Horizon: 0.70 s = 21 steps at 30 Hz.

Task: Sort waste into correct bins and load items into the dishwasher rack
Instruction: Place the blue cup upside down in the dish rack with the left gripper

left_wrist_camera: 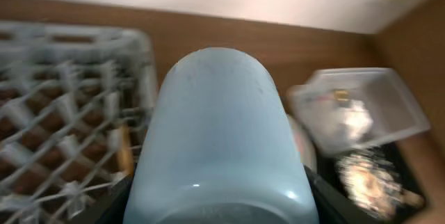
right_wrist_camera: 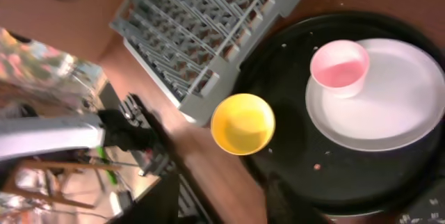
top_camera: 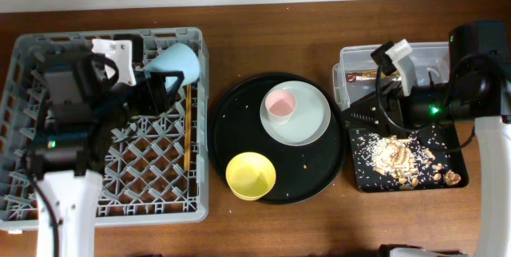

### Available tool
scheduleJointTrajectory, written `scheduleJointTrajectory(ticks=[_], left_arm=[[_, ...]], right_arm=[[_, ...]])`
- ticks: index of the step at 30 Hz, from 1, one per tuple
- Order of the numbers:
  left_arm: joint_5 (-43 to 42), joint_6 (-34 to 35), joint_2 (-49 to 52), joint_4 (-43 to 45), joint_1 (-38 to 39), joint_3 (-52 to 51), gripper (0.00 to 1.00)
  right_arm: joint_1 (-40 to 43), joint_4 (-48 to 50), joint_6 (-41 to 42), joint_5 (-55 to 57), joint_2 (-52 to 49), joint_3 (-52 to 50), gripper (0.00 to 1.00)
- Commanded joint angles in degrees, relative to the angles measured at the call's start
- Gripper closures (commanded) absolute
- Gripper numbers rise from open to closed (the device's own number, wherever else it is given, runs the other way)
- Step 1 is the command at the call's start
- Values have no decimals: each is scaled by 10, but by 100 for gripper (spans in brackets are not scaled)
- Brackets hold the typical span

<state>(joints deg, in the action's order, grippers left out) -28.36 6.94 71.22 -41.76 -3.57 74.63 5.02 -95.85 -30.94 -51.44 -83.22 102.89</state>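
Note:
I should next use my left gripper to lower the cup outward into the rack's plate-side rear corner [left_wrist_camera: 126, 88], below and outward of it and over the far end of the chopsticks, and release it there.
My left gripper [top_camera: 160, 89] is shut on the light blue cup [top_camera: 174, 64] and holds it over the right rear part of the grey dishwasher rack [top_camera: 48, 185]. The cup fills the left wrist view [left_wrist_camera: 215, 133]. The chopsticks [top_camera: 187, 129] lie in the rack. The pink cup [top_camera: 280, 105] stands on the pale plate [top_camera: 311, 121]. The yellow bowl [top_camera: 251, 175] sits in front of them. My right gripper [top_camera: 351, 113] is open and empty above the clear tub. The clear tub [top_camera: 391, 52] holds the gold wrapper [top_camera: 367, 74]. Food scraps [top_camera: 395, 153] lie in the black tray [top_camera: 363, 179].
The plate, pink cup and bowl stand on a large round black tray [top_camera: 231, 121]. The right wrist view shows the bowl [right_wrist_camera: 243, 123], pink cup [right_wrist_camera: 339, 67], plate [right_wrist_camera: 396, 106] and rack corner [right_wrist_camera: 208, 29]. A few crumbs lie on the round tray.

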Motion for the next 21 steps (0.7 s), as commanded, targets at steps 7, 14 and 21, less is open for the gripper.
scheduleJointTrajectory(ticks=[7,14,21], left_arm=[[98,-1,236,123,-3,2,64],[128,-1,282,182,2,2,52],[128,-1,280,183,2,2,1]], right_arm=[[2,33,-2,26,-4,-83,56],[2,41,-2,26,-4,-99,56],[2,42,-1,26,-4,-99,56]])
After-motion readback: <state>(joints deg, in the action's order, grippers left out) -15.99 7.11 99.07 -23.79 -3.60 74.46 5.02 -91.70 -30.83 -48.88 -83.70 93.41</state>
